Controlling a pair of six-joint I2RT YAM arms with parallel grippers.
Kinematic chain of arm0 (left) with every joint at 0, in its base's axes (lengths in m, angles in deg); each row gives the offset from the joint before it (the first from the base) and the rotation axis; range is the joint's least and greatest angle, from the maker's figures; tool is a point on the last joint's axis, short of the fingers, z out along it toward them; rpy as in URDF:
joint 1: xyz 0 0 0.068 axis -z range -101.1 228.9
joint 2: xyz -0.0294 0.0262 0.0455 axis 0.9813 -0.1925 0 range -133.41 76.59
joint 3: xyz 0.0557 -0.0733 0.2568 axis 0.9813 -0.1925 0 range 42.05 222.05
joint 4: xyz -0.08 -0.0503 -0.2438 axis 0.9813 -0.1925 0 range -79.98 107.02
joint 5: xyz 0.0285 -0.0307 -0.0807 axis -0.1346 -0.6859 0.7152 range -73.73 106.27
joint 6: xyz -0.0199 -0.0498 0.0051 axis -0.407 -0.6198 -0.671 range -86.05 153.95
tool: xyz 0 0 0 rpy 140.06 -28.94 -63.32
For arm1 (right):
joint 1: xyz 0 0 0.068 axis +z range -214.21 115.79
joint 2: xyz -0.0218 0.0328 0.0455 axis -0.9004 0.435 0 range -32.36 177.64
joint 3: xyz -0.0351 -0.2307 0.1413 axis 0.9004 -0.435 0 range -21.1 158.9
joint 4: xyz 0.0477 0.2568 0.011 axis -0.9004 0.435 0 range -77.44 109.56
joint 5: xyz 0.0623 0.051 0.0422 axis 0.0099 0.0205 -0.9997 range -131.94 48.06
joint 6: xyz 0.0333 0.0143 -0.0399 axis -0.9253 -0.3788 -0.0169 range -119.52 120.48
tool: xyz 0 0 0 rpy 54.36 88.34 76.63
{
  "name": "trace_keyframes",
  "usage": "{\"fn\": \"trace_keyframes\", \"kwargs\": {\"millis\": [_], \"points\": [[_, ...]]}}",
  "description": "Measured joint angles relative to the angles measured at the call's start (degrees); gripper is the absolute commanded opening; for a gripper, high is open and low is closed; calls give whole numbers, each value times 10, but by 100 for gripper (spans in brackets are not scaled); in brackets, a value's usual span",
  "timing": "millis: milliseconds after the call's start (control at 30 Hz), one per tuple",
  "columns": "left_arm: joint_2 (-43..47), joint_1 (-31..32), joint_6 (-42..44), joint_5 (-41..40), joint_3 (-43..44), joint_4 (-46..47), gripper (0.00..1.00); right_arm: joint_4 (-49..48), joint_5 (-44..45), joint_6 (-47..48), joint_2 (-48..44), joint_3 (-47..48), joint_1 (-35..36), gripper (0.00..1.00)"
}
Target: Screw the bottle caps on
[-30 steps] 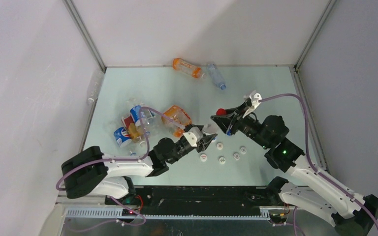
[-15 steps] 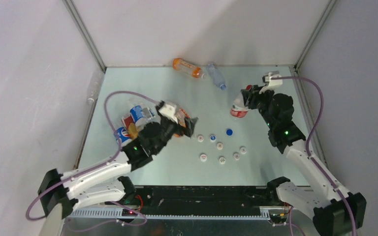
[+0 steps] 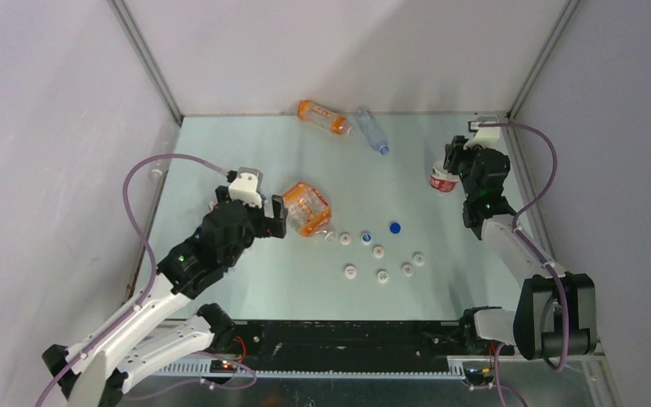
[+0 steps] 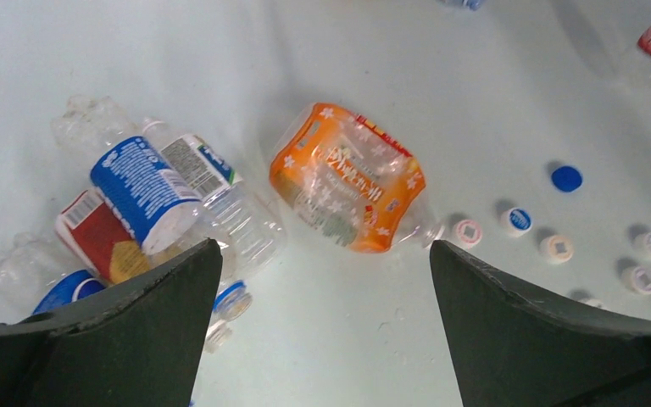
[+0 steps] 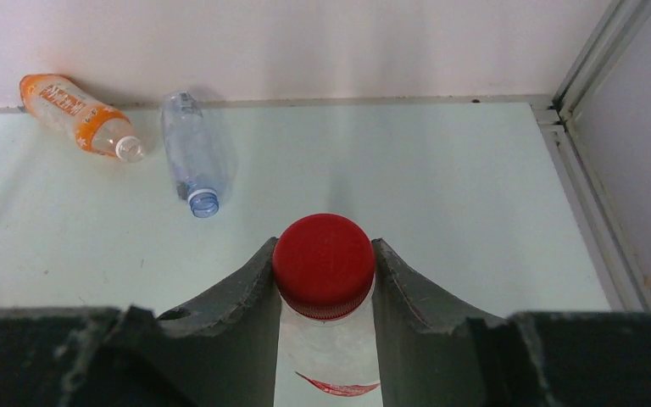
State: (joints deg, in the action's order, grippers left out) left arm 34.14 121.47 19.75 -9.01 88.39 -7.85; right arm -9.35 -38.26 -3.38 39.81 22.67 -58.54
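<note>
I will next move my right gripper down a little, set the bottle's base onto the bare tabletop below and release the neck, as the red cap (image 5: pixel 323 264) is already on.
A clear bottle with a red-and-white label (image 5: pixel 331 360) and a red cap (image 5: pixel 323 264) screwed on sits between the fingers of my right gripper (image 5: pixel 323 254), which is shut on its neck just under the cap. From above, that bottle (image 3: pixel 442 180) stands at the table's far right. My left gripper (image 4: pixel 324 254) hangs open and empty above the table, short of a lying orange bottle (image 4: pixel 347 178) with a bare neck. To its left lies a heap of bottles (image 4: pixel 144 191). Loose bottle caps lie to the right: a blue one (image 4: pixel 566 177) and several white ones (image 4: pixel 468 231).
An orange bottle (image 5: pixel 72 110) and a clear bottle with a blue neck ring (image 5: pixel 193 153) lie uncapped against the back wall. The loose caps (image 3: pixel 378 251) are spread over the table's middle. A metal frame rail (image 5: pixel 589 212) borders the table's right edge.
My left gripper opened wide and pulled back left from the caps toward the bottle heap. My right gripper carried the red-capped bottle from the table's middle to its far right.
</note>
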Motion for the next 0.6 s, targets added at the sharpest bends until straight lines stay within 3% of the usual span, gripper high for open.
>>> {"fn": "trace_keyframes", "kwargs": {"millis": [233,600], "points": [[4,-5,28,-11,-1,-37,100,-70,-21,-1,26,-32,-14,15],[1,-26,43,-12,-24,-50,100,-94,-48,-1,47,-44,-23,26]]}}
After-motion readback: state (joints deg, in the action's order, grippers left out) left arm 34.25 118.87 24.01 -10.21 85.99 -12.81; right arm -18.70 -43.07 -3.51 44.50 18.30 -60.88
